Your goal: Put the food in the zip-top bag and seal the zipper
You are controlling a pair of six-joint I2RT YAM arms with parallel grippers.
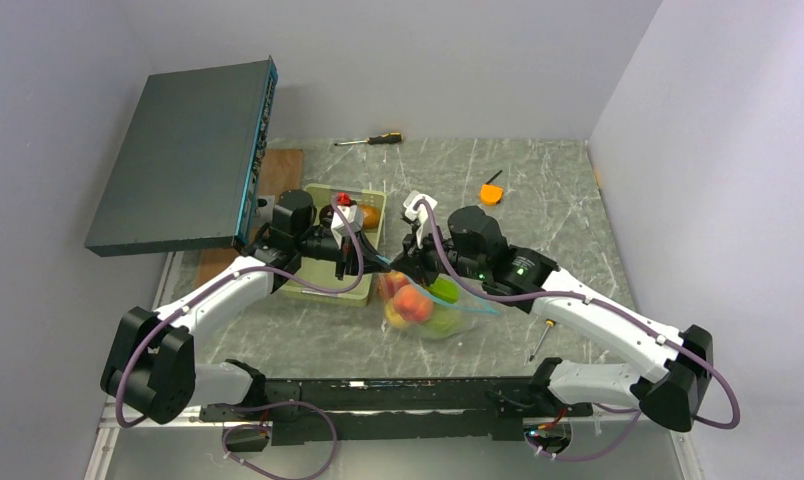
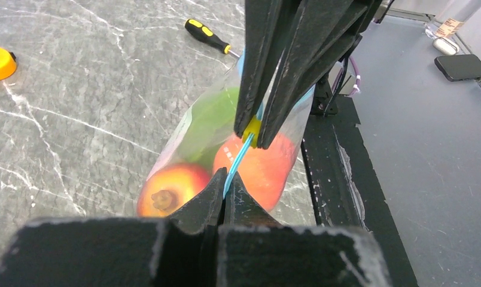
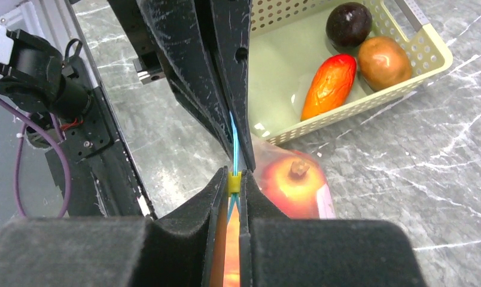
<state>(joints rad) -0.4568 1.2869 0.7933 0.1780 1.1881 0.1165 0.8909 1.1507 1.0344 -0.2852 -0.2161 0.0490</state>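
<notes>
Next, my right gripper pulls back and toward the right in the top view to the zipper's loose end (image 1: 491, 311), freeing the slider, since the zipper beyond it gapes.
The clear zip-top bag (image 1: 425, 308) lies in front of both arms with red, orange and green food inside: a red-yellow fruit (image 2: 172, 190), an orange-red one (image 2: 263, 170) and a green one (image 2: 209, 124). Its teal zipper (image 2: 239, 156) runs taut between the two grippers. My left gripper (image 2: 229, 180) is shut on the zipper strip. My right gripper (image 3: 233, 179) is shut on the yellow slider (image 3: 234, 182) riding on the zipper (image 3: 234, 142), a short way from the left gripper's fingers (image 3: 226, 89). More food lies in the tray: a dark purple piece (image 3: 349, 24), a brown one (image 3: 383, 60) and a red-orange one (image 3: 329, 86).
The pale green tray (image 1: 323, 293) sits left of the bag, under the left arm. A dark flat box (image 1: 183, 150) leans at the back left. A screwdriver (image 1: 370, 140) lies at the far edge, an orange tool (image 1: 491, 193) right of centre, another screwdriver (image 1: 541, 340) near the right arm.
</notes>
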